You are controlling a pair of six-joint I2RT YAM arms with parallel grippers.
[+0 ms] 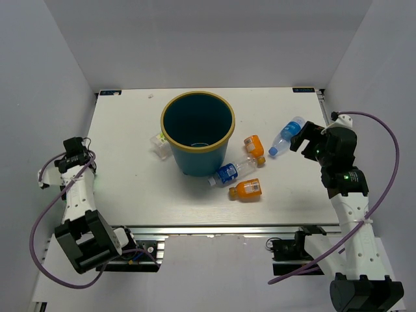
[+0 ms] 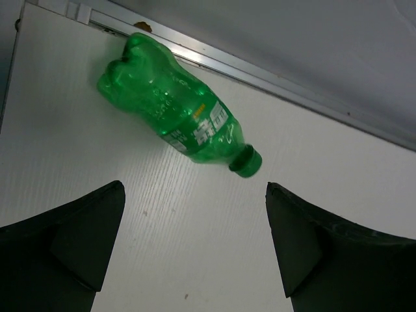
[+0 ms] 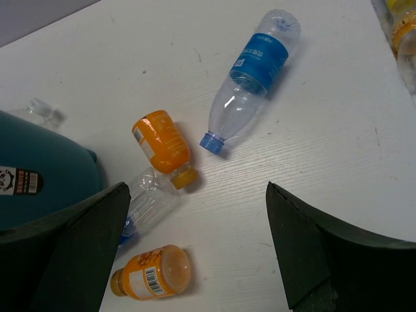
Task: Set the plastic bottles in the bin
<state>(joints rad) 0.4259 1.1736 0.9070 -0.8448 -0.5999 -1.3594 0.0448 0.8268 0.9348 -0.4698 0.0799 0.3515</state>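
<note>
I need to move my left gripper down with a slight turn onto the green bottle's middle next. The green bottle lies at a slant ahead of the open fingers.
The teal bin with its yellowish rim stands upright mid-table. Right of it lie two stubby orange bottles and a clear blue-labelled bottle. Another blue-labelled bottle lies further right, just in front of my open right gripper. A clear white-green bottle lies against the bin's left side. In the right wrist view the open gripper hovers over bare table below the blue-labelled bottle. My left gripper is open, with a green bottle lying ahead of it.
The left arm sits at the table's left edge. The table's metal edge rail runs just behind the green bottle. Yellowish objects show at the right wrist view's top right corner.
</note>
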